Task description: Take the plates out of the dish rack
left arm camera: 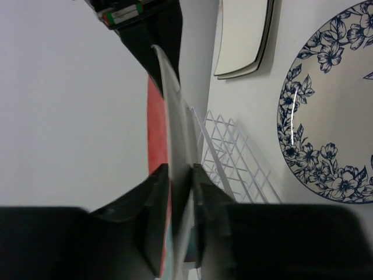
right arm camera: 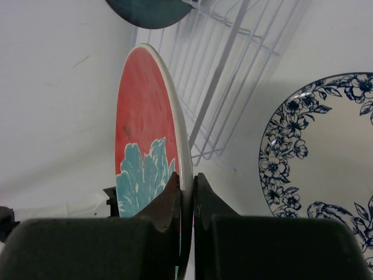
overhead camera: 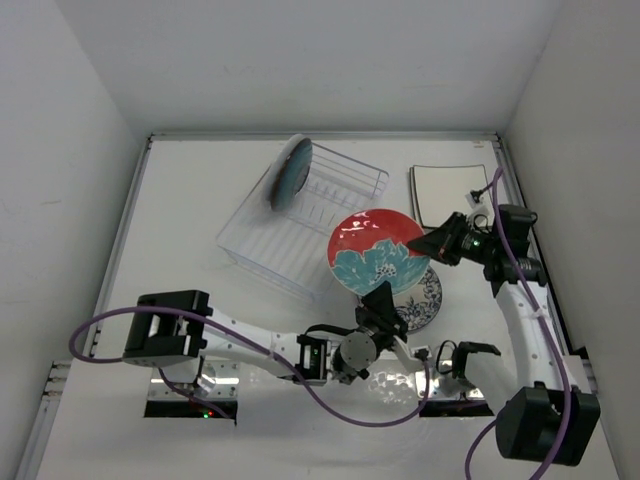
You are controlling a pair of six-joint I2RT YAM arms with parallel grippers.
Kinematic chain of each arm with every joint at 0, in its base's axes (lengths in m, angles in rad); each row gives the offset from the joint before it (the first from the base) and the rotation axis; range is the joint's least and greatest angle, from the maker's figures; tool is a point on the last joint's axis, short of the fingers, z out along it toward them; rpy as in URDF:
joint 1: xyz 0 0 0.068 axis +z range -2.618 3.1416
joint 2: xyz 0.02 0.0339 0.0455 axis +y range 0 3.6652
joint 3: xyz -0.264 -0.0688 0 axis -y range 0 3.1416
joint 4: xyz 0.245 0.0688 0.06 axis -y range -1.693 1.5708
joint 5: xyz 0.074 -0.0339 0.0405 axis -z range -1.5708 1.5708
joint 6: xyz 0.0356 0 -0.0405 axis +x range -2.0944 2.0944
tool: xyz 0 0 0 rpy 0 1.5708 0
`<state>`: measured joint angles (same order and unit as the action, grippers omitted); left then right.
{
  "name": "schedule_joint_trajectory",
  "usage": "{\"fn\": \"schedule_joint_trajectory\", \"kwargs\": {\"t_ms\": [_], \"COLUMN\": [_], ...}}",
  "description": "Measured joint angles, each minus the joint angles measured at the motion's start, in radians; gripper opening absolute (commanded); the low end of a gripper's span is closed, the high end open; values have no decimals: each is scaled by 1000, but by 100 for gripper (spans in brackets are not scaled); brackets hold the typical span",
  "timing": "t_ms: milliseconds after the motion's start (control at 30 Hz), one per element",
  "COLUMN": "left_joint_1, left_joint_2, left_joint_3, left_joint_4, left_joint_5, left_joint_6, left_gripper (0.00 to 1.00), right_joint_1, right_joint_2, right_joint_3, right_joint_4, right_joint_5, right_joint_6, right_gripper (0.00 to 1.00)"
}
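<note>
My right gripper holds a plate and will move down and back to release it over the blue floral plate (overhead camera: 425, 297) (right arm camera: 329, 160), since that lies flat, below and back.
The red-and-teal floral plate (overhead camera: 372, 250) is held in the air beside the white wire dish rack (overhead camera: 300, 215). My right gripper (overhead camera: 428, 243) is shut on its right rim, and my left gripper (overhead camera: 383, 298) is opening on its near rim. In the left wrist view the jaws (left arm camera: 180, 175) are opening around the plate's edge (left arm camera: 156, 134). In the right wrist view the jaws (right arm camera: 186, 186) clamp the rim of the plate (right arm camera: 145, 134). The blue floral plate (overhead camera: 425, 297) lies flat on the table, partly under the held plate. The square cream plates (overhead camera: 450, 190) lie stacked at the back right.
A dark teal round plate (overhead camera: 290, 172) stands upright at the rack's far left end. White walls close in the table at the left, the back and the right. The rack (right arm camera: 227, 70) lies just beyond the held plate in the right wrist view.
</note>
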<state>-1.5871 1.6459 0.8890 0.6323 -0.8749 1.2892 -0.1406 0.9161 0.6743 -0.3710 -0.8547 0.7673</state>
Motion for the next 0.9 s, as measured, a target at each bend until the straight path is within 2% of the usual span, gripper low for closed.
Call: {"fn": "schedule_joint_trajectory", "kwargs": {"t_ms": [33, 67, 133, 167, 333, 500, 700, 800, 900], "left_joint_1": [3, 5, 7, 11, 23, 6, -41, -42, 3], "left_joint_2": [0, 0, 0, -2, -47, -131, -146, -161, -193], "left_joint_3": [2, 5, 19, 29, 52, 90, 148, 151, 181], "left_joint_4": [-9, -26, -46, -58, -184, -434, -813, -895, -935], "left_joint_5": [1, 2, -5, -9, -20, -28, -15, -54, -115], "left_joint_6": [1, -4, -13, -24, -142, -339, -594, -684, -773], "left_gripper": [30, 50, 65, 76, 96, 99, 100, 100, 100], "right_joint_1": [0, 1, 1, 2, -23, -113, -258, -287, -289], "right_joint_2": [3, 7, 6, 2, -37, -83, -90, -68, -58], "right_joint_3": [-6, -14, -46, -64, -122, -129, -197, -231, -266], "right_joint_4": [2, 2, 24, 34, 96, 161, 254, 266, 263], "right_joint_5": [5, 14, 35, 60, 130, 224, 234, 221, 192], "right_joint_6": [4, 8, 16, 29, 101, 143, 189, 156, 114], "right_gripper": [0, 0, 0, 0, 0, 0, 0, 0, 0]}}
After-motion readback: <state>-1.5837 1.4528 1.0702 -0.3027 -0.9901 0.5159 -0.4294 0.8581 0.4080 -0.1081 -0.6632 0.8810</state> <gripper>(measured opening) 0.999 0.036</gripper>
